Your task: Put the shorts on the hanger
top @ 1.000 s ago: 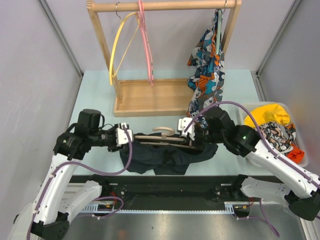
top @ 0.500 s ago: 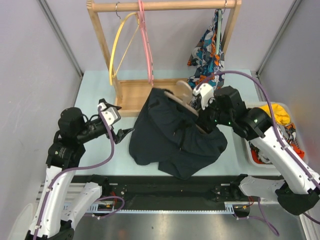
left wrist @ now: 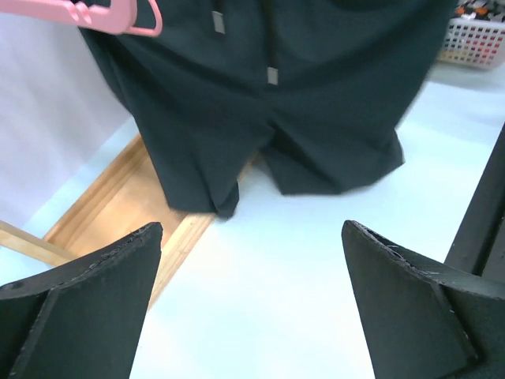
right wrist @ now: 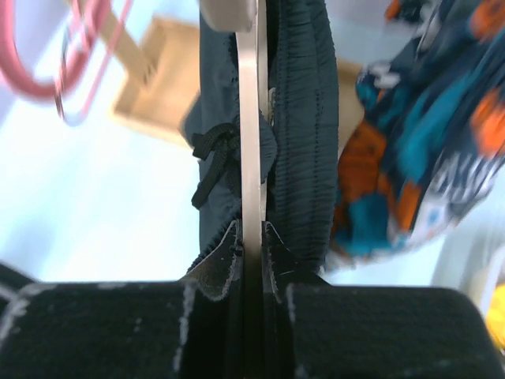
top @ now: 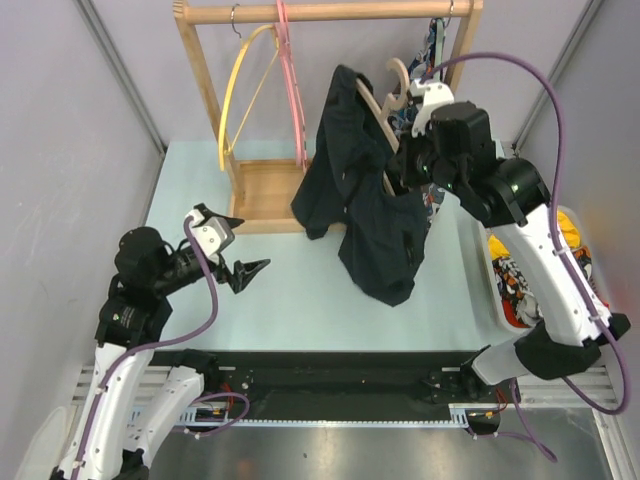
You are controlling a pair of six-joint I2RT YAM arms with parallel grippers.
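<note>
The rack's bare bar (top: 402, 11) has a part beside the patterned garment that is outward of my right gripper. My right gripper needs to move outward next, hang the hanger there, and then release.
The dark navy shorts (top: 365, 205) hang draped over the tan hanger (top: 385, 95), lifted high near the rack's rail. My right gripper (top: 408, 170) is shut on the hanger; in the right wrist view the thin hanger bar (right wrist: 251, 126) sits clamped between my fingers, with the shorts' waistband (right wrist: 300, 118) beside it. My left gripper (top: 252, 270) is open and empty, well above the table, left of the shorts. In the left wrist view the shorts (left wrist: 268, 103) hang ahead with the drawstring tips showing.
A wooden rack (top: 290, 195) stands at the back with a yellow hanger (top: 240, 85), a pink hanger (top: 292, 80) and a colourful patterned garment (top: 432, 45). A white basket (top: 500, 290) of clothes sits at the right.
My right gripper lifted the hanger with the shorts from the table up towards the rail. My left gripper let go and drew back to the left, open.
</note>
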